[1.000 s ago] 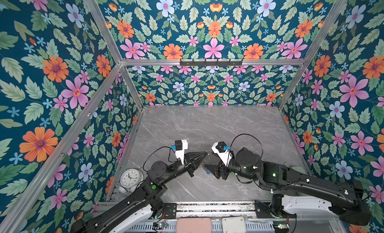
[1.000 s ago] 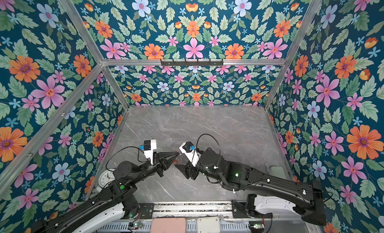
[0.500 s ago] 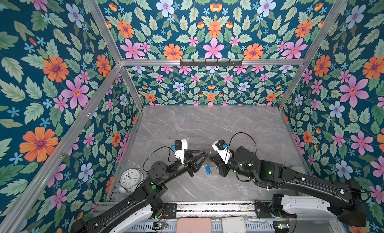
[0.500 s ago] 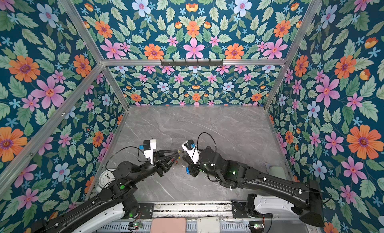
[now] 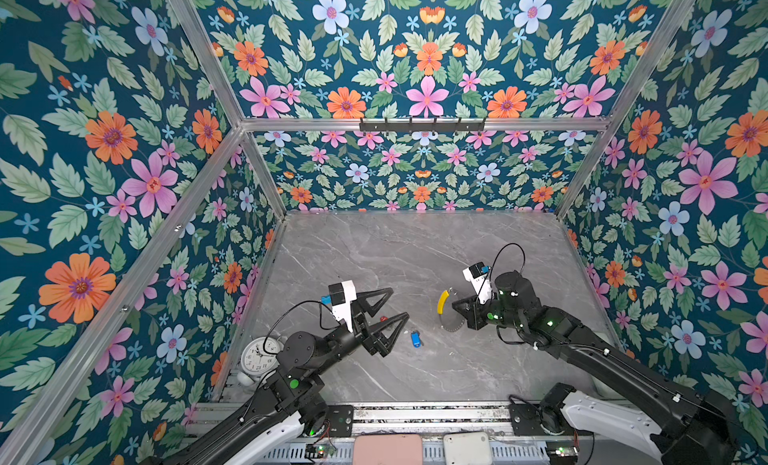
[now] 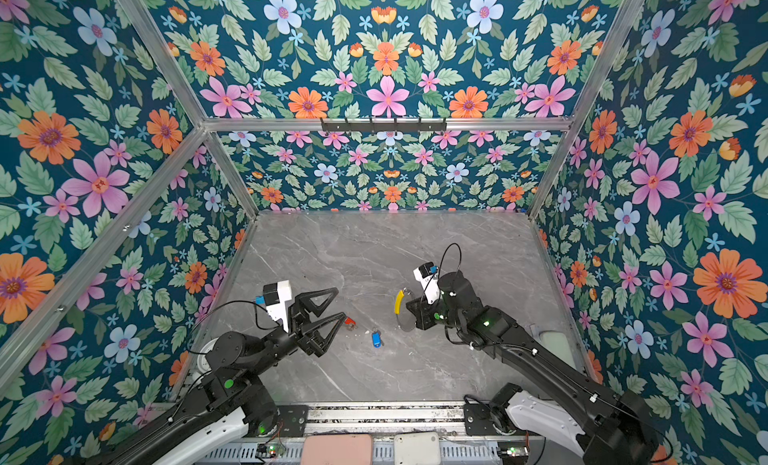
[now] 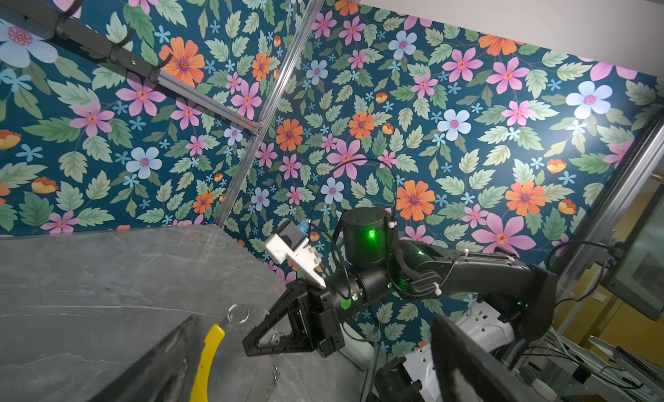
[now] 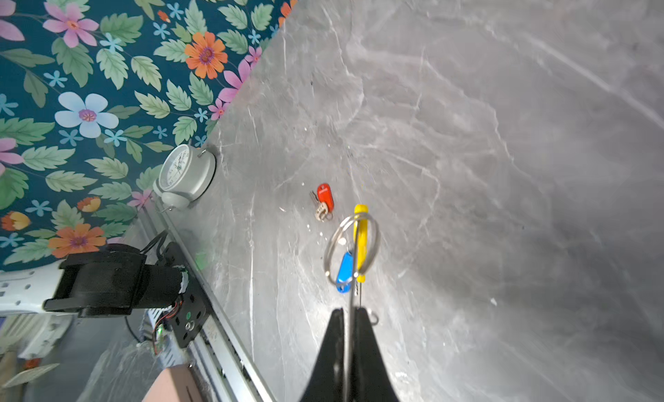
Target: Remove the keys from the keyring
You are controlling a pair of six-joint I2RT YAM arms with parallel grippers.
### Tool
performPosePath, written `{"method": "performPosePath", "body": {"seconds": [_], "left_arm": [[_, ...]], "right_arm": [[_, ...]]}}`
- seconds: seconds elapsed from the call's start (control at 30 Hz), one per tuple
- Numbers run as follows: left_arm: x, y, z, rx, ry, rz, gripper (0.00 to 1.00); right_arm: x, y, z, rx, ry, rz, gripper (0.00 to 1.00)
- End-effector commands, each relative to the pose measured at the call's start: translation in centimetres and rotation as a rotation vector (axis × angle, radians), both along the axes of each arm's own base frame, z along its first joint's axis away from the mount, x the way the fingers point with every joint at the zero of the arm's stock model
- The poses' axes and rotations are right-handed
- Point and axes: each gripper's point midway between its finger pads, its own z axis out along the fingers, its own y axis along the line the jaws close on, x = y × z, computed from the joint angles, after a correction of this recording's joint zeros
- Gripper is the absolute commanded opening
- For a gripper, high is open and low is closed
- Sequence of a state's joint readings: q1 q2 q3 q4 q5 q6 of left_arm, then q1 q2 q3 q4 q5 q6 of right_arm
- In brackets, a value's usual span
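Observation:
My right gripper moves down next, sets the keyring onto the bare tabletop beside the blue-tagged key, and releases the keyring's rim, as both tagged keys lie loose.
Two keys lie loose on the grey marble table in both top views: the blue-tagged key and the red-tagged key. My left gripper hovers open well above the red one, holding nothing. To the right, my right gripper is shut on the rim of the keyring, held upright off the table with its yellow arc on the far side from the jaws. The right wrist view shows the blue key and the red key on the table beyond the ring.
A white alarm clock stands at the table's near left corner against the floral wall. A metal rail runs along the front edge. Floral walls close in the table on three sides.
The two grippers were together a second ago. The blue key already lay on the table, my left gripper opened wide, and my right gripper shut on the keyring and carried it off to the right.

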State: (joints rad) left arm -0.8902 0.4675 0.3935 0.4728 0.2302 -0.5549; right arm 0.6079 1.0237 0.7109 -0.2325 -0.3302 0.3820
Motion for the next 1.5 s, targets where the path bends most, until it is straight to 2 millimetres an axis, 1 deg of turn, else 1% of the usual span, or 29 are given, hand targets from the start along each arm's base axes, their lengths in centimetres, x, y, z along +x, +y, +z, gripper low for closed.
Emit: {"method": "performPosePath", "body": {"seconds": [0.0,0.07,0.17,0.23,0.33,0.4,0.43,0.57,0.6,0.7,0.8,0.87,0.93,1.07,1.17,1.23,1.27,1.33,1.37,1.4,1.47], "left_arm": [[0.4,0.3,-0.3,0.01,-0.001,0.035,1.0],[0.5,0.2,-0.4,0.013,0.0,0.035,1.0],[0.5,0.1,-0.4,0.017,0.001,0.031,1.0],[0.6,0.0,-0.5,0.019,0.002,0.029,1.0],[0.6,-0.1,-0.7,0.021,0.006,0.028,1.0],[0.6,-0.1,-0.7,0.021,0.006,0.029,1.0],[0.6,0.0,-0.7,0.021,0.006,0.029,1.0],[0.6,0.1,-0.6,0.021,0.004,0.033,1.0],[0.6,0.1,-0.6,0.021,0.003,0.035,1.0],[0.6,0.1,-0.7,0.024,0.005,0.038,1.0],[0.7,0.2,-0.7,0.029,0.009,0.046,1.0],[0.8,0.3,-0.6,0.031,0.012,0.054,1.0],[1.0,0.5,-0.6,0.036,0.01,0.068,1.0],[2.5,1.2,-1.1,0.073,0.03,0.17,1.0],[5.1,2.8,-1.9,0.115,0.07,0.347,1.0],[6.7,3.8,-2.1,0.145,0.071,0.47,1.0],[7.8,4.5,-2.4,0.167,0.079,0.55,1.0],[9.4,5.8,-2.5,0.206,0.065,0.688,1.0],[10.3,6.4,-2.7,0.226,0.058,0.768,1.0],[11.1,7.2,-2.8,0.231,0.055,0.849,1.0],[12.4,8.1,-3.0,0.266,0.027,0.956,1.0]], "right_arm": [[-0.6,0.0,-1.7,0.117,0.149,0.027,0.0],[-0.6,0.1,-2.9,0.137,0.204,0.048,0.0],[-0.9,1.2,-4.4,0.154,0.278,0.107,0.0],[-0.8,1.5,-5.4,0.15,0.317,0.115,0.0],[-0.3,1.2,-7.3,0.102,0.344,0.081,0.0],[0.2,0.5,-8.7,0.043,0.362,0.041,0.0],[0.4,0.2,-9.1,0.02,0.365,0.02,0.02],[1.0,-1.4,-10.7,-0.075,0.364,-0.066,0.27],[1.2,-1.8,-11.0,-0.095,0.361,-0.086,0.31],[1.6,-2.9,-11.7,-0.15,0.362,-0.136,0.42],[2.0,-3.8,-11.9,-0.198,0.357,-0.184,0.47],[2.5,-4.5,-11.4,-0.217,0.328,-0.225,0.51],[2.9,-5.3,-10.4,-0.232,0.287,-0.266,0.54],[3.4,-6.1,-6.8,-0.2,0.175,-0.309,0.6],[3.6,-6.4,-3.5,-0.149,0.077,-0.328,0.63],[3.8,-6.7,-1.4,-0.112,0.008,-0.346,0.68],[3.9,-6.8,0.0,-0.088,-0.037,-0.354,0.72],[4.1,-7.2,1.8,-0.067,-0.096,-0.377,0.86],[4.3,-7.6,2.7,-0.064,-0.12,-0.395,0.99],[4.4,-7.8,3.3,-0.066,-0.136,-0.408,0.99],[4.7,-8.1,4.3,-0.07,-0.168,-0.419,0.99]]}}
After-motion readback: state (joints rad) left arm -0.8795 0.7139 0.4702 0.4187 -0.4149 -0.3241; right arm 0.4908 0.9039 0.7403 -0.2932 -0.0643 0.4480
